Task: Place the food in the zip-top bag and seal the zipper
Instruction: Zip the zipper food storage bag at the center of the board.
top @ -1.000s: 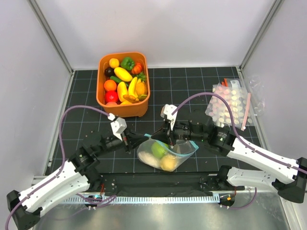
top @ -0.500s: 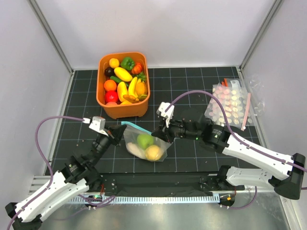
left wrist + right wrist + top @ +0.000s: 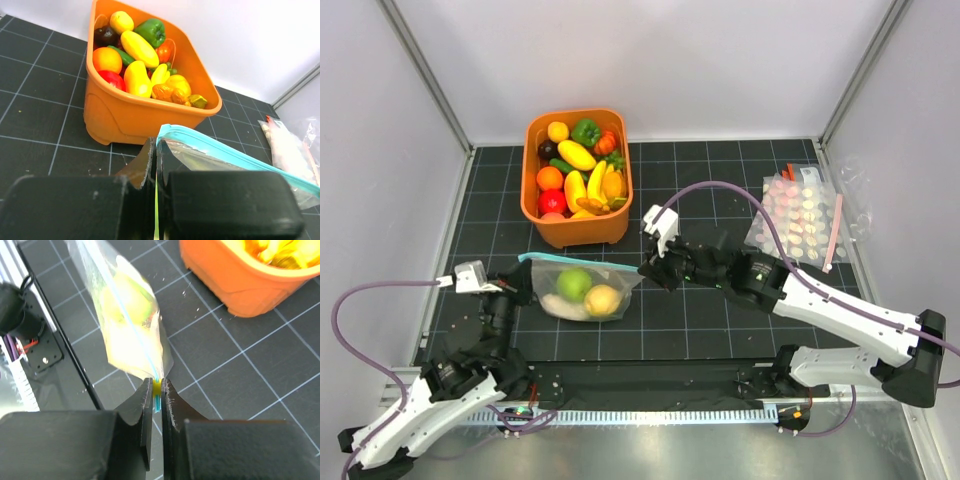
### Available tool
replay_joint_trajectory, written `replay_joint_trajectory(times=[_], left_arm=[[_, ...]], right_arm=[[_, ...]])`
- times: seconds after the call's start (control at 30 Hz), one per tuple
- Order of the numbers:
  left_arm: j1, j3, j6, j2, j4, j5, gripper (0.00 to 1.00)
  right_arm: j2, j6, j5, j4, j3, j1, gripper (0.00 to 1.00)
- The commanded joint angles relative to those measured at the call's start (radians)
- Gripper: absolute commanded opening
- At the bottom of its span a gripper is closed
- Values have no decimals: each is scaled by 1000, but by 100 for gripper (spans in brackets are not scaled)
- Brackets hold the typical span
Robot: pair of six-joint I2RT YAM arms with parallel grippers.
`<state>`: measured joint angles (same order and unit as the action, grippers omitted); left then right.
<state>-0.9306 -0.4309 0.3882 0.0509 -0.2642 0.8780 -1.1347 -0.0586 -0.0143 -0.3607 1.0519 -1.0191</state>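
Observation:
I need to lower my right gripper next and move it away from my base, toward the near side of the orange basket.
The clear zip-top bag [image 3: 578, 292] hangs stretched between my two grippers in front of the orange basket. Inside it are a green apple [image 3: 573, 284], a yellow lemon [image 3: 603, 299] and a white radish [image 3: 560, 307]. Its teal-blue zipper [image 3: 582, 262] runs taut along the top edge. My left gripper [image 3: 523, 260] is shut on the zipper's left end; in the left wrist view the strip [image 3: 235, 156] leaves the closed jaws. My right gripper [image 3: 645, 267] is shut on the zipper's right end, seen pinched in the right wrist view [image 3: 157, 399], with the bag [image 3: 130, 325] beyond.
The orange basket [image 3: 533, 213] full of toy fruits and vegetables stands behind the bag; it also shows in the left wrist view [image 3: 120, 117]. Crinkled clear packs with pink dots [image 3: 798, 222] lie at the right. Metal frame posts and white walls bound the black grid mat.
My left gripper has pulled the bag leftward across the mat, while my right gripper stayed nearly in place. The zipper has been drawn out straight and taut, and the bag now hangs in front of the basket.

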Motion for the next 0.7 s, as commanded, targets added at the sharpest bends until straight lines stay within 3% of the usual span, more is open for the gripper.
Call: replay_joint_trajectory(times=[0.0, 0.2, 0.37, 0.67], left_arm=[[9, -3, -49, -31, 25, 219, 0], [9, -17, -81, 84, 85, 153, 0], [9, -46, -83, 231, 94, 130, 1], [16, -74, -55, 411, 132, 211, 14]], right_arm=[[12, -7, 140, -124, 42, 7, 1], [-8, -24, 149, -77, 46, 8, 1], [-37, -61, 243, -69, 69, 13, 1], [-174, -106, 252, 127, 96, 171, 2]])
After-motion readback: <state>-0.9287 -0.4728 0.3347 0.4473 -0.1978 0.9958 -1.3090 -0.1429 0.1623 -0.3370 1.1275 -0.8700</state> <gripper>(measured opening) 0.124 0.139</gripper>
